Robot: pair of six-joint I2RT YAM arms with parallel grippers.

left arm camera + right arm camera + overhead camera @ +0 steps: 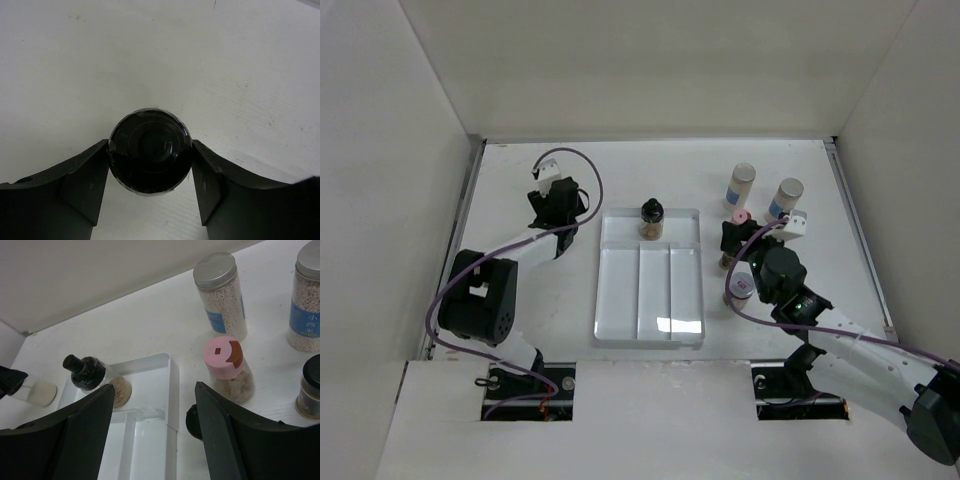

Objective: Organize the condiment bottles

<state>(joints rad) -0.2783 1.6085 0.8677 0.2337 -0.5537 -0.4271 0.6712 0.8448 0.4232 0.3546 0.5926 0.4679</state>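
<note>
My left gripper lifts and then lowers the black-capped bottle into the free space beside the brownish bottle in the far section of the tray next.
My left gripper [150,146] is shut on a black-capped bottle [150,167], seen from above, with both fingers touching the cap. It stands at the back left of the table [556,208], and the wrist hides the bottle in the top view. My right gripper [155,390] is open and empty, hovering right of the tray [736,240]. A pink-capped bottle [226,362] stands just beyond its right finger [220,430]. A black cap [191,421] shows partly behind that finger. Two silver-lidded, blue-labelled jars [220,295] [307,300] stand further back. A black-capped brownish bottle [651,218] stands in the tray's far compartment.
The white divided tray [650,300] lies in the middle, between the arms. Another small jar [741,287] stands under my right arm, close to the tray's right side. A dark-capped jar [310,387] is at the right edge of the right wrist view. White walls enclose the table.
</note>
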